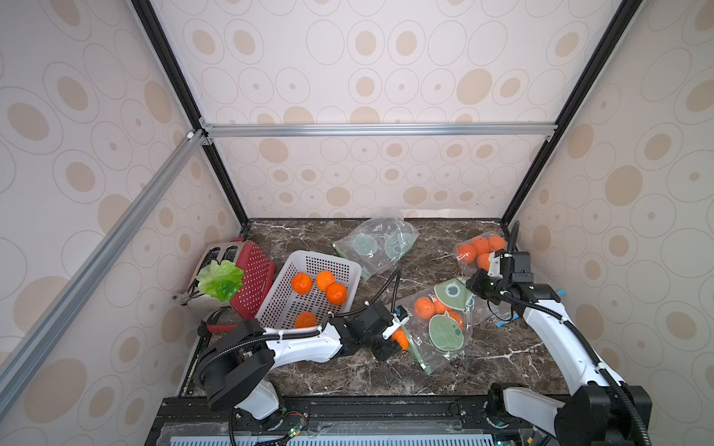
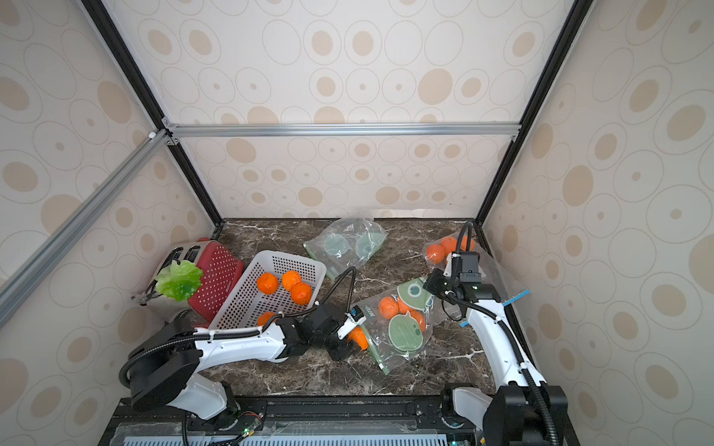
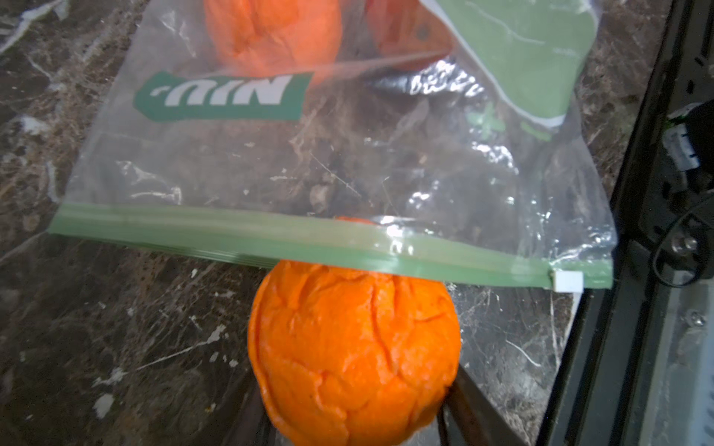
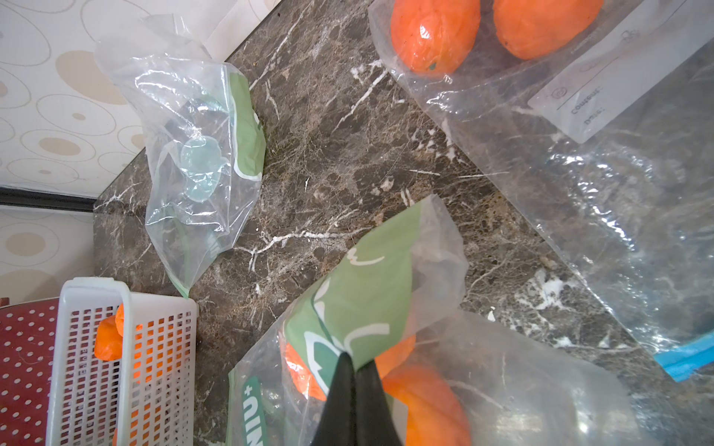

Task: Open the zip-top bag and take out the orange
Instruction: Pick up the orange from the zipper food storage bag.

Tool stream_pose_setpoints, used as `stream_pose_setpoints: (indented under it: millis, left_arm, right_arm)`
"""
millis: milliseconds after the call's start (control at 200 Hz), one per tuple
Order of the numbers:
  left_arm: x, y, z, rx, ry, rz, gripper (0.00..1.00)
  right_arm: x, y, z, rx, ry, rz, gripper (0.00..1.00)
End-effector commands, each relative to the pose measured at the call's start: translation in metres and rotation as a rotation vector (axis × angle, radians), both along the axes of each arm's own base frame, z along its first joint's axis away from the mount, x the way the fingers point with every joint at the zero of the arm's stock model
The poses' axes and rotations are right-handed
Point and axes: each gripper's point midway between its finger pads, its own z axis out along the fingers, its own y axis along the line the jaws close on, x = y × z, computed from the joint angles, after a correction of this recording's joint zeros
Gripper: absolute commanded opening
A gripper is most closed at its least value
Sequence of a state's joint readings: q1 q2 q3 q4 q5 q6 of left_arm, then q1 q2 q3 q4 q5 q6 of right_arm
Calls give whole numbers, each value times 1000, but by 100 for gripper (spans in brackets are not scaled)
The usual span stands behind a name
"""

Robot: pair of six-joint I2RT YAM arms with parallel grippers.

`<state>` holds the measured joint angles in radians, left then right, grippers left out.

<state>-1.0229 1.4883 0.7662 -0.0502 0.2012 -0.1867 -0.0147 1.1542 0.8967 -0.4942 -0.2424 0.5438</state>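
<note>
I will next move my left gripper up from the bag's opening, over and down into the white basket's middle to release the orange, because others are there.
The zip-top bag lies in the middle of the marble table, clear with green prints, and a few oranges sit inside. Its mouth faces my left gripper, which is shut on an orange. In the left wrist view that orange sits mostly outside the mouth, with the green zip strip lying across its far side and the white slider at the strip's end. My right gripper is shut on the bag's far end, holding it raised.
A white basket with several oranges stands left of the bag. Beside it, a red toaster carries a lettuce leaf. An empty bag lies at the back. Another bag of oranges lies at the back right.
</note>
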Motion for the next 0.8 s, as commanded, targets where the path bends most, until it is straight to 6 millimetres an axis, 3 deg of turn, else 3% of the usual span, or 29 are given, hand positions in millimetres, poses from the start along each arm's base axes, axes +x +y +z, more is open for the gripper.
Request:
stream_pose_setpoints:
  millis: [0,225,320,551,686,791]
  left_arm:
    - [-11,13,13,-1,16,1,46]
    - [-28,37,27,47,43,-26,46]
    - [-23,45,37,42,4,21,44]
    - [29,63,113,-101,-200,223,44]
    - [69,103,144,-99,-316,422,46]
    - [95,143,152,-73,-384,605,49]
  right_arm:
    - [0,-2,-2,3,-10,-5,2]
    - [0,0,-4,16,-7,0,2]
    - [0,-1,-5,19,-6,-2,2]
    - [0,3,-8,42,-9,11,2]
    - [0,4,-8,47,-16,9,1]
    - [2,5,-9,55,-13,16,1]
